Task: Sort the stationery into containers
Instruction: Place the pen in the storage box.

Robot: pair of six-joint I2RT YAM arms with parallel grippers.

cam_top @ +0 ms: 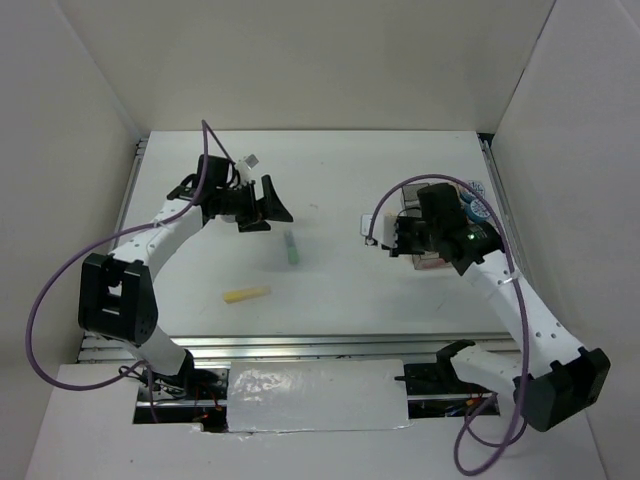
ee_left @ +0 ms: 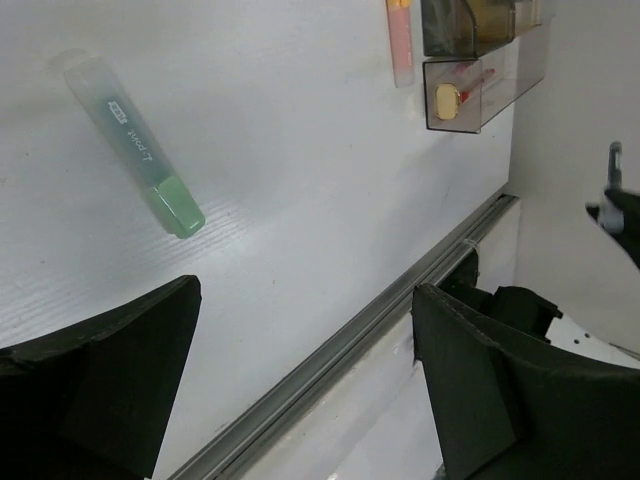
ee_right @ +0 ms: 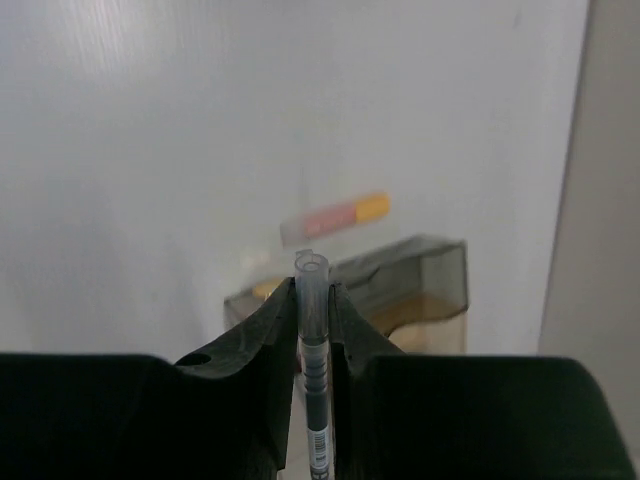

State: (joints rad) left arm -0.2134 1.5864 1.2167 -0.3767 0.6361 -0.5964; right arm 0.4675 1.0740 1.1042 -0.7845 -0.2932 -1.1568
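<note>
A red pen is inside the container, so my right gripper will go down to the right in the top view over the container's near section and release the dark pen.
My left gripper (cam_top: pixel 267 214) hangs open above the table's left half, with nothing between its fingers (ee_left: pixel 110 370). A green highlighter (cam_top: pixel 291 248) (ee_left: pixel 135 145) lies just beyond it, and a yellow highlighter (cam_top: pixel 246 294) lies nearer the front. My right gripper (cam_top: pixel 396 240) (ee_right: pixel 313 292) is shut on a thin pen (ee_right: pixel 312 272) with a clear cap, which stands upright between the pads. The clear brownish container (ee_right: pixel 405 285) (ee_left: pixel 480 70) (cam_top: pixel 432 265) sits right behind it, largely hidden under the right arm from above. An orange highlighter (ee_right: pixel 335 218) (ee_left: pixel 399 40) lies beside the container.
Round tape rolls (cam_top: pixel 477 205) sit by the right wall, behind the right arm. A metal rail (ee_left: pixel 340 340) runs along the table's near edge. White walls close in the table on three sides.
</note>
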